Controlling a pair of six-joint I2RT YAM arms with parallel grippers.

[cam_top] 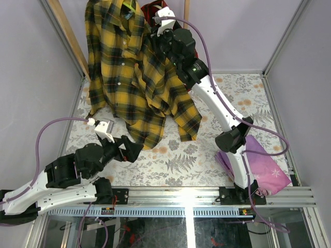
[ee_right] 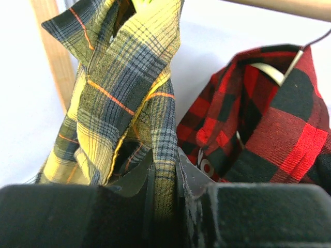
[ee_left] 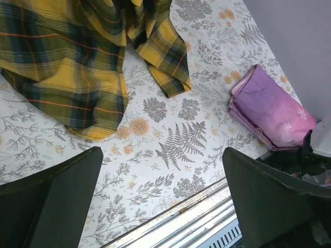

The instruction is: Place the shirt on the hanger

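My right gripper shifts toward the red shirt (cam_top: pixel 150 9) (ee_right: pixel 269 119), to its right in the wrist view, and releases the fold next, since the collar surrounds the hanger.
The yellow and dark plaid shirt (cam_top: pixel 124 67) hangs at the back left, its lower hem and a sleeve resting on the table. A bit of the lime-green hanger (cam_top: pixel 129 6) shows above its collar; the rest is hidden. My right gripper (cam_top: pixel 158 36) is raised high and shut on a fold of the shirt (ee_right: pixel 165 155) near the collar. My left gripper (cam_top: pixel 129 150) is open and empty, well above the table near the front edge. The shirt's hem (ee_left: pixel 77 77) lies beyond its fingers (ee_left: pixel 67 191).
A red-and-black plaid shirt (ee_right: pixel 258 124) hangs on its own hanger just right of my right gripper. A purple cloth (cam_top: pixel 264 165) lies at the right front, also in the left wrist view (ee_left: pixel 269 111). A wooden rack post (cam_top: pixel 70 36) leans at the back left.
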